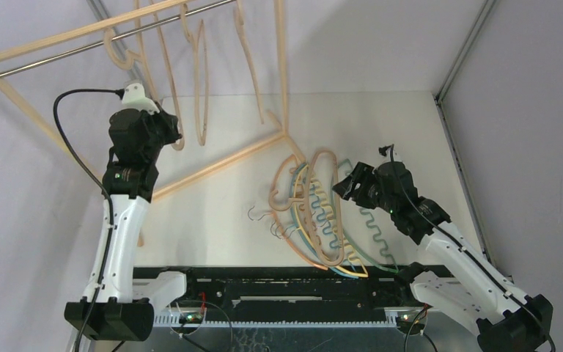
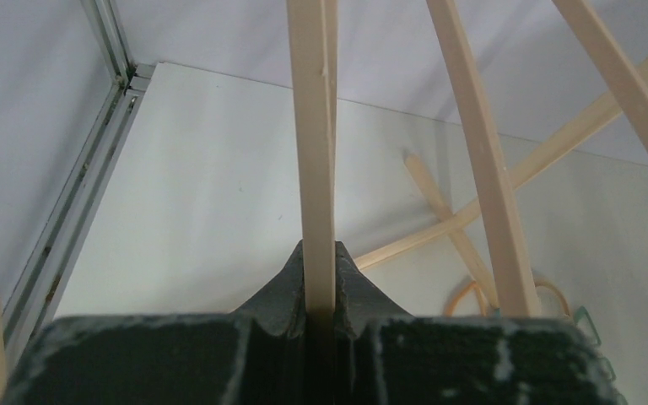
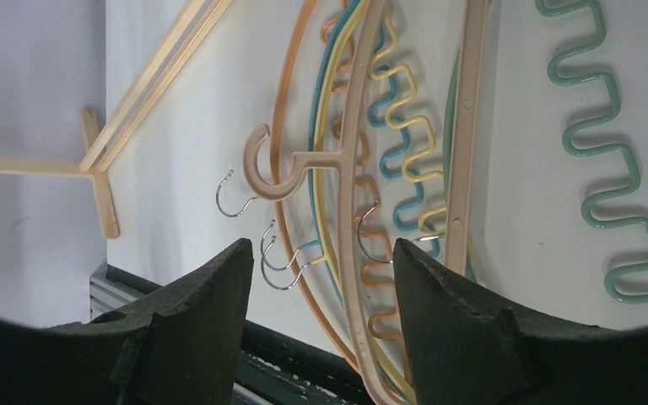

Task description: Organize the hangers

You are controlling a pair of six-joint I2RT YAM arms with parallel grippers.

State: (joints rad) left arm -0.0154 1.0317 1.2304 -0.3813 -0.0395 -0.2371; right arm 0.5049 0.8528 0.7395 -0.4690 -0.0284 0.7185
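I should slide the hanger in my left gripper to the right in the top view next, toward the next wood hanger (image 1: 206,81), to make the gap smaller. Then I should let it go.
My left gripper (image 1: 167,126) is raised near the rack and is shut on the bar of a curved light-wood hanger (image 1: 149,73) that hangs from the rail. In the left wrist view that bar (image 2: 319,152) runs straight up from between my closed fingers (image 2: 321,257). Two more wood hangers (image 1: 201,88) hang to its right. A pile of hangers (image 1: 315,213) lies on the table: beige (image 3: 350,126), orange (image 3: 291,126), teal (image 3: 388,110), yellow (image 3: 405,93) and a green wavy one (image 3: 599,126). My right gripper (image 1: 348,187) hovers open and empty over the pile's hooks (image 3: 321,249).
The big light-wood rack frame (image 1: 212,167) with its metal rail (image 1: 117,35) stands across the back left, its base bars on the white table. Grey walls close in both sides. A black rail (image 1: 278,282) runs along the near edge.
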